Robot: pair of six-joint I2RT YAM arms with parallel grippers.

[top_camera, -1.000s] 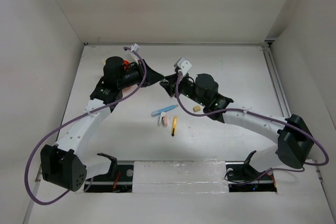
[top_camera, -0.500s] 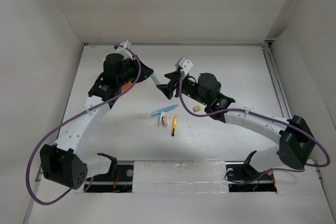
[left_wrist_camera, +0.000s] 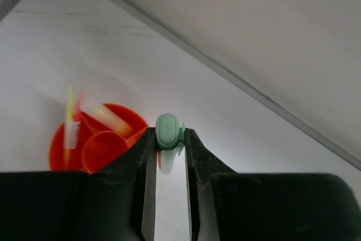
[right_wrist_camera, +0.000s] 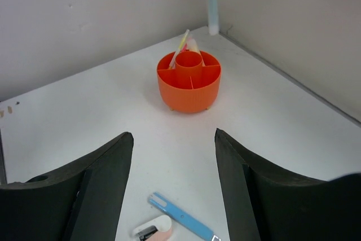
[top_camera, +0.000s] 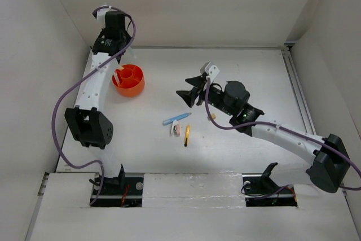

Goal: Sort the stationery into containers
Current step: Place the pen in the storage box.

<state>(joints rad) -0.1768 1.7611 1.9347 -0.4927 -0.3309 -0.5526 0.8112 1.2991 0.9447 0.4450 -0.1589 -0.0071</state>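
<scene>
I need to lower the pale green pen, which hangs upright, to the left in the wrist view with my left gripper and let go of it, because the tub's far section [top_camera: 128, 66] [left_wrist_camera: 125, 118] is below there.
The orange tub [top_camera: 129, 80] with inner dividers stands at the back left and holds a yellow and a pink pen [right_wrist_camera: 183, 40]. My left gripper [left_wrist_camera: 169, 139] is raised high near the back-left corner, above and beyond the tub [left_wrist_camera: 96, 139], shut on a pale green pen [left_wrist_camera: 167, 128] that hangs down [right_wrist_camera: 212, 4]. My right gripper [top_camera: 189, 88] is open and empty above mid-table, facing the tub [right_wrist_camera: 189, 83]. Below it lie a blue pen [top_camera: 176, 119], a white-pink eraser [top_camera: 176, 130], a black-tipped yellow pencil [top_camera: 186, 135] and a tan eraser [top_camera: 212, 117].
White walls enclose the table at the back and both sides; the left arm stands close to the back-left corner. A metal rail [top_camera: 296, 91] runs along the right edge.
My left arm has swung from mid-table, beside the right gripper, up to the back-left corner with the green pen, uncovering the tub. My right gripper has shifted slightly right.
</scene>
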